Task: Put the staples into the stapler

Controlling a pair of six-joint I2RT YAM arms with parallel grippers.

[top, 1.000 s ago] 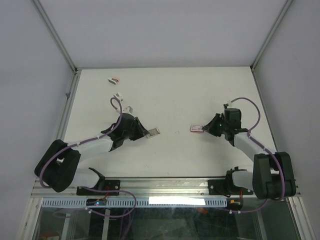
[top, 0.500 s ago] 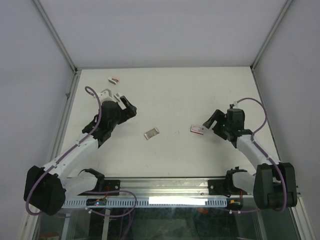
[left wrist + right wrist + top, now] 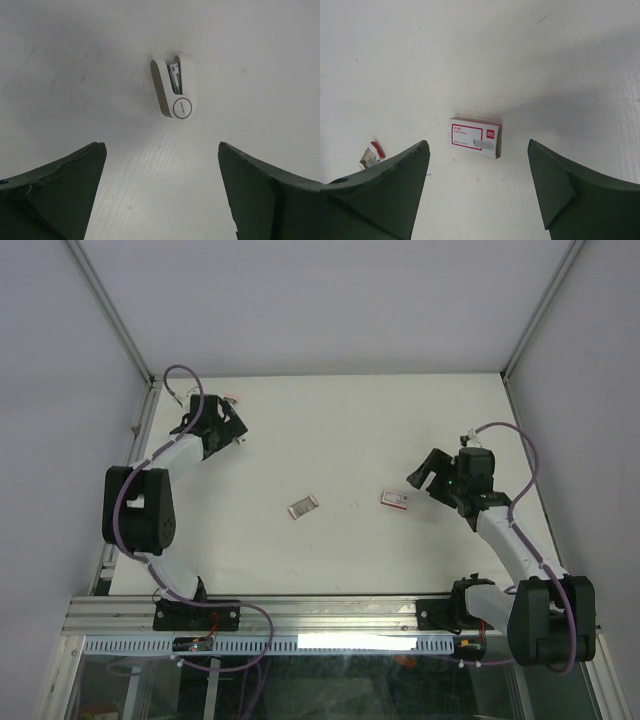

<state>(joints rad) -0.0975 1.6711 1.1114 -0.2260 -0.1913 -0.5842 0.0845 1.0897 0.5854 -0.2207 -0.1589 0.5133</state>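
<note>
The stapler is below, so next I need to lower my left gripper to it, fingers around its white body point(image 3: 240, 441) point(image 3: 175, 90), and close across it.
The stapler point(image 3: 171, 90), small and white, lies on the table ahead of my left gripper point(image 3: 161, 146), which is open, empty and short of it. From above, the stapler point(image 3: 228, 398) sits at the back left, just beyond the left gripper point(image 3: 230, 416). The staples point(image 3: 303, 506) lie alone mid-table as a small grey rectangle. They also show at the left edge of the right wrist view, staples point(image 3: 371, 154). My right gripper point(image 3: 422, 472) hangs open over the red-and-white box point(image 3: 474, 136), not touching it.
The red-and-white box point(image 3: 396, 498) lies right of the staples. The left table rail point(image 3: 140, 440) runs close beside the left arm. White walls close in the back and both sides.
Both grippers have opened. The left arm let go of the staples and swung to the back left toward the stapler. The right gripper released the box and drew back slightly.
</note>
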